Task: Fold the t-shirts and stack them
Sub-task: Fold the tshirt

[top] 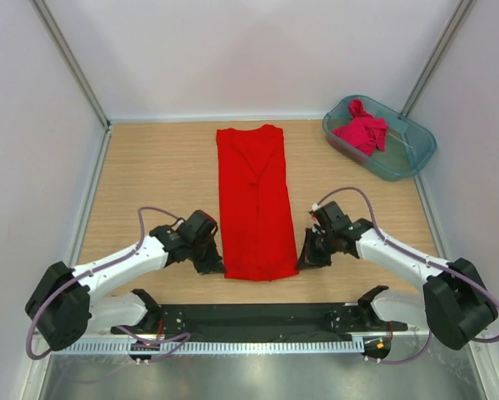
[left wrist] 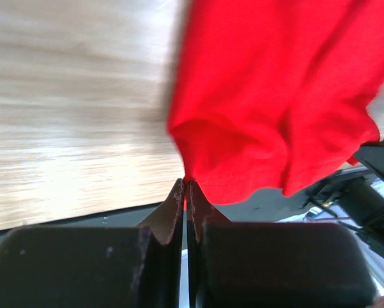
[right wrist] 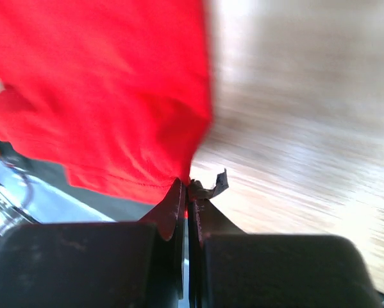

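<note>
Both near corners of the t-shirt are pinched, so my right gripper should next carry its corner of the red t-shirt outward over the t-shirt's middle and open.
A bright red t-shirt, folded into a long narrow strip, lies down the middle of the wooden table. My left gripper is shut on its near left corner; the left wrist view shows red cloth pinched between the jaws. My right gripper is shut on its near right corner, with red cloth caught at the tips. Both corners are lifted slightly. A darker crimson-pink t-shirt lies crumpled in the teal tub.
The translucent teal plastic tub stands at the back right corner. White walls enclose the table on three sides. A black base rail runs along the near edge between the arm bases.
</note>
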Controlling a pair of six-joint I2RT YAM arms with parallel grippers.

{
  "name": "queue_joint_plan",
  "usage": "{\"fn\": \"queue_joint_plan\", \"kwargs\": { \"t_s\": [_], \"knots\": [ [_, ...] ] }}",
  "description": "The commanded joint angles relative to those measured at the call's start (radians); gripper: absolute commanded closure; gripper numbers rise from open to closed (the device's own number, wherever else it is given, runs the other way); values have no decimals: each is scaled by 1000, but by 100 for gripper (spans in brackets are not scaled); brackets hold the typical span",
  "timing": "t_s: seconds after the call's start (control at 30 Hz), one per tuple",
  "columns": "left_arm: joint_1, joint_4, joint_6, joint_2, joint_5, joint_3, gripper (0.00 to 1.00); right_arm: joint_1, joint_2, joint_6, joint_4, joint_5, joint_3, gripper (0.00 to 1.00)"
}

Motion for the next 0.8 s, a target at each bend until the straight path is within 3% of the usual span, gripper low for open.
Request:
{"fn": "queue_joint_plan", "kwargs": {
  "t_s": [0.0, 0.13, 0.33, 0.47, 0.77],
  "knots": [
    [10, -110, 101, 8, -117, 179, 100, -31, 18, -43, -64, 51, 169, 99],
    [88, -196, 214, 113, -161, 368, 100, -105, 141, -106, -98, 42, 374, 99],
    [283, -185, 398, 318, -109, 582, 100, -192, 400, -215, -120, 22, 621, 99],
    [345, -198, 479, 519, -84, 724, 100, -225, 566, -270, -146, 16, 780, 99],
    [408, -214, 535, 733, -21, 938, 100, -266, 802, -302, -215, -3, 1051, 99]
  ]
}}
